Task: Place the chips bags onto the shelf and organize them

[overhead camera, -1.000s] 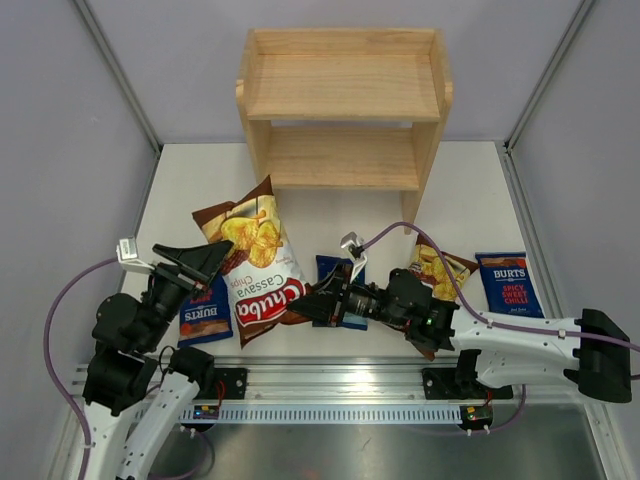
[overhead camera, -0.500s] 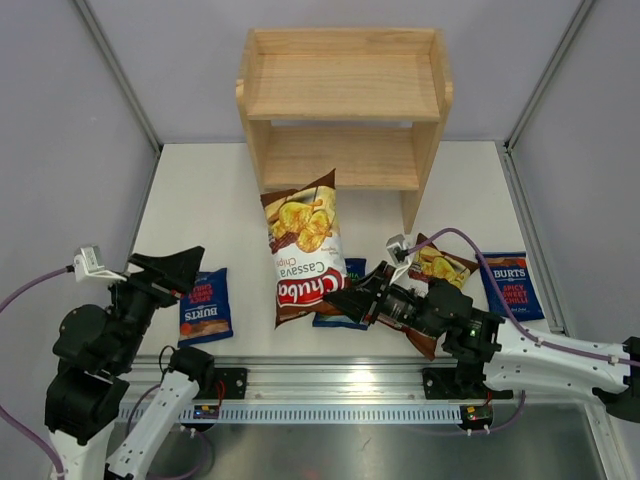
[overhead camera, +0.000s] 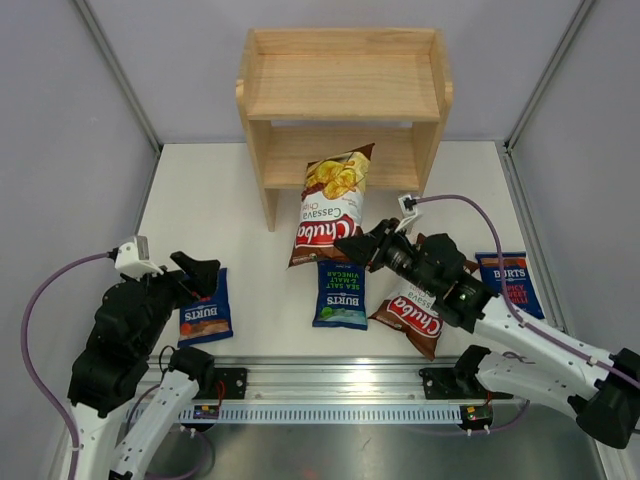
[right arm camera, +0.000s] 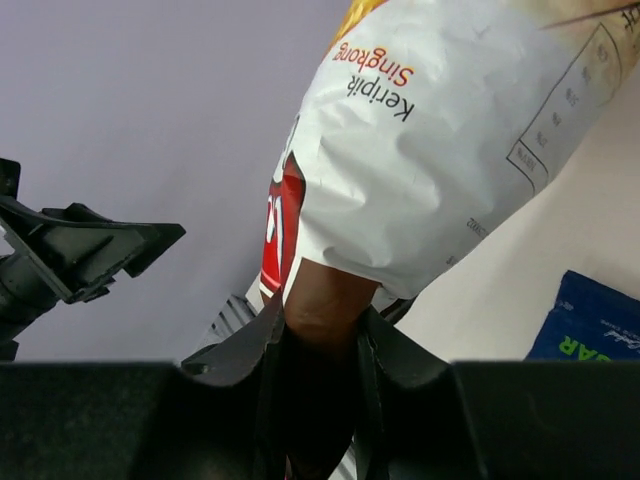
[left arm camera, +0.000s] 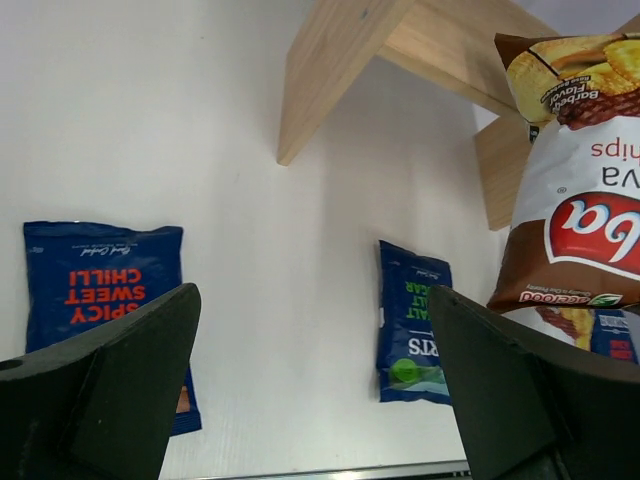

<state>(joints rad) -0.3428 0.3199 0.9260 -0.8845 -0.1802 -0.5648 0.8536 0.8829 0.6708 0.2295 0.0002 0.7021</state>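
My right gripper moves outward and to the left in the top view next, to release the bag upon the lower level's end (overhead camera: 288,162), which stands bare.
The wooden shelf (overhead camera: 345,110) stands at the back, both tiers bare. My right gripper (overhead camera: 352,247) is shut on the bottom edge of a brown-and-white Chuba bag (overhead camera: 333,205) and holds it in the air in front of the lower tier. In the right wrist view the jaws (right arm camera: 320,320) pinch the bag's brown corner (right arm camera: 440,150). A second Chuba bag (overhead camera: 410,312) lies on the table under my right arm. Three blue Burts bags lie flat: left (overhead camera: 205,310), middle (overhead camera: 341,292), right (overhead camera: 515,280). My left gripper (overhead camera: 195,272) is open and empty above the left Burts bag (left arm camera: 100,290).
The white table (overhead camera: 220,200) ends at a metal rail (overhead camera: 340,385) in front. Grey walls close in the sides and back. In the left wrist view the shelf's side panel (left arm camera: 330,70), the middle Burts bag (left arm camera: 412,320) and the held Chuba bag (left arm camera: 575,200) show.
My right gripper has carried the Chuba bag away from the table's front, towards the shelf's lower tier, uncovering the middle Burts bag. My left arm has shifted slightly, still open.
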